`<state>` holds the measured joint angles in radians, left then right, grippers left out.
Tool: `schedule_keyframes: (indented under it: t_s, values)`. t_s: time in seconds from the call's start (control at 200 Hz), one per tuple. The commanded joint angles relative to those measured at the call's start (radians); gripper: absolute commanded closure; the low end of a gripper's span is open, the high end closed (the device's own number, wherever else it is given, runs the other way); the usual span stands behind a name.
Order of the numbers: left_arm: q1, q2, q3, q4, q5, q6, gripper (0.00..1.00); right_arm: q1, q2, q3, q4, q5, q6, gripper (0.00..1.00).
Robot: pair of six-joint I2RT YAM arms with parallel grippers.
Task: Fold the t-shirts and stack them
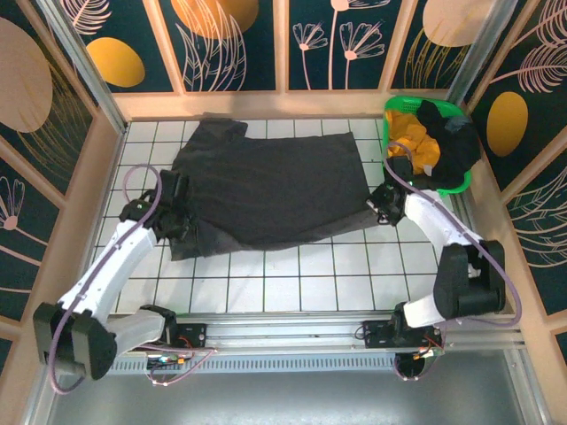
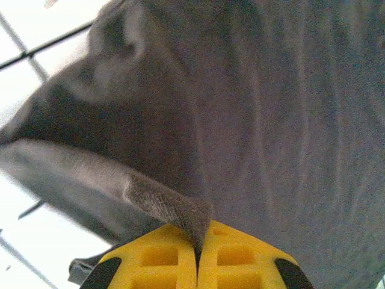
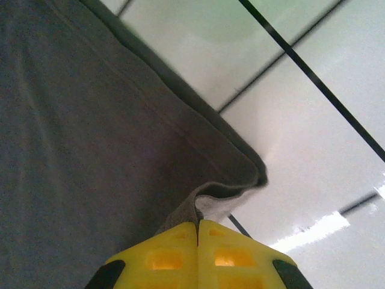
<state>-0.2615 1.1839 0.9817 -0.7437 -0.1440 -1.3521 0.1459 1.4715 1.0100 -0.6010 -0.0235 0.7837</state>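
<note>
I next need my left gripper to carry the shirt's pinched fold outward and release it over the shirt's rumpled side, which lies outward.
A charcoal-black t-shirt (image 1: 275, 181) lies spread across the white tiled table (image 1: 292, 274), rumpled along its left side. My left gripper (image 1: 174, 211) is at the shirt's left edge. In the left wrist view, the left gripper (image 2: 197, 233) has its yellow fingers (image 2: 156, 259) shut on a pinched ridge of the grey cloth (image 2: 252, 120). My right gripper (image 1: 386, 204) is at the shirt's near right corner. In the right wrist view, the right gripper (image 3: 197, 225) is shut on the hem, and the corner (image 3: 240, 174) curls up off the tile. More t-shirts, a mustard-yellow one (image 1: 415, 142) and a black one (image 1: 456, 146), sit bunched in the basket.
A green plastic mesh basket (image 1: 400, 106) stands at the back right corner, close behind the right gripper. Wooden walls with patterned panels close in the table on three sides. Bare tiles run along the front between the shirt and the arm bases (image 1: 292, 335).
</note>
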Motion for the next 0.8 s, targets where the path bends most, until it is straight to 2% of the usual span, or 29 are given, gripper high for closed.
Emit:
schedule_keyframes:
  t_s: [0.0,0.16,0.42,0.796]
  values:
    - [0.051,0.077,0.093,0.113,-0.021,0.152,1.0,0.003,0.084,0.099,0.017,0.007,-0.019,1.0]
    - [0.086,0.215,0.205,0.12,-0.032,0.248,1.0,-0.001,0.216,0.236,0.017,-0.001,-0.02,1.0]
    - [0.129,0.306,0.271,0.198,-0.086,0.332,1.0,-0.005,0.364,0.392,0.008,-0.006,-0.02,1.0]
    - [0.151,0.492,0.358,0.222,-0.069,0.439,1.0,-0.016,0.487,0.483,-0.016,-0.013,-0.029,1.0]
